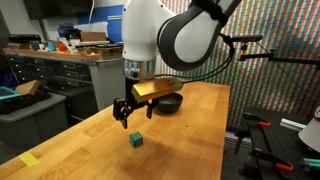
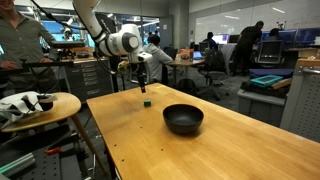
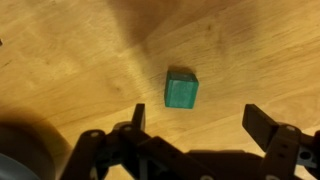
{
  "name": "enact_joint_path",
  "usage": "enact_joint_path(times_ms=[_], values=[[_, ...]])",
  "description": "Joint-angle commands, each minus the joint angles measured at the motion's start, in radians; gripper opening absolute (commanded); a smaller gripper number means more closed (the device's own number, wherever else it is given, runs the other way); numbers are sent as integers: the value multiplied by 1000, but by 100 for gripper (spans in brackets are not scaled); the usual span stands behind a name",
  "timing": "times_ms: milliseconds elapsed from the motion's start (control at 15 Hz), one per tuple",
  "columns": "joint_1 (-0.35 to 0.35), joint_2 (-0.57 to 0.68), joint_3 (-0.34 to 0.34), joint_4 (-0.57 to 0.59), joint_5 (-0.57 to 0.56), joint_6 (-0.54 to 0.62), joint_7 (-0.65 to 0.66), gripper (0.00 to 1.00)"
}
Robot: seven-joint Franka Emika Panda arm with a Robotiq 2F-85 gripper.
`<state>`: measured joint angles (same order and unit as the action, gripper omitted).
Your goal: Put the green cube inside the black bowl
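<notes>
My open gripper goes down next until its fingers straddle the cube's sides, since bare wood around the green cube (image 1: 136, 139) (image 3: 181, 90) below my gripper leaves them room.
The green cube (image 1: 136, 139) sits on the wooden table; it also shows in an exterior view (image 2: 147, 101) and in the wrist view (image 3: 181, 91). The black bowl (image 1: 168, 103) stands on the table beyond the cube, and shows in an exterior view (image 2: 183, 119) nearer the camera than the cube. My gripper (image 1: 127, 112) hangs open and empty a short way above the cube, seen too in an exterior view (image 2: 141, 80). In the wrist view the open fingers (image 3: 195, 125) frame bare wood just below the cube.
The wooden table (image 1: 180, 150) has edges close on both sides. A small round side table (image 2: 40, 108) with white and black items stands next to it. Workbenches and cabinets (image 1: 50, 70) lie behind. A yellow tape mark (image 1: 30, 159) is on the table corner.
</notes>
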<state>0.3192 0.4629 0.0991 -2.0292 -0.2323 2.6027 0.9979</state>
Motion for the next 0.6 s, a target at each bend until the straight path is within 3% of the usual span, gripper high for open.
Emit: enact_joint_path(times_ms=[0, 533], values=[[25, 61, -38, 60, 9, 22, -55, 100], [17, 154, -55, 135, 57, 11, -133, 100]])
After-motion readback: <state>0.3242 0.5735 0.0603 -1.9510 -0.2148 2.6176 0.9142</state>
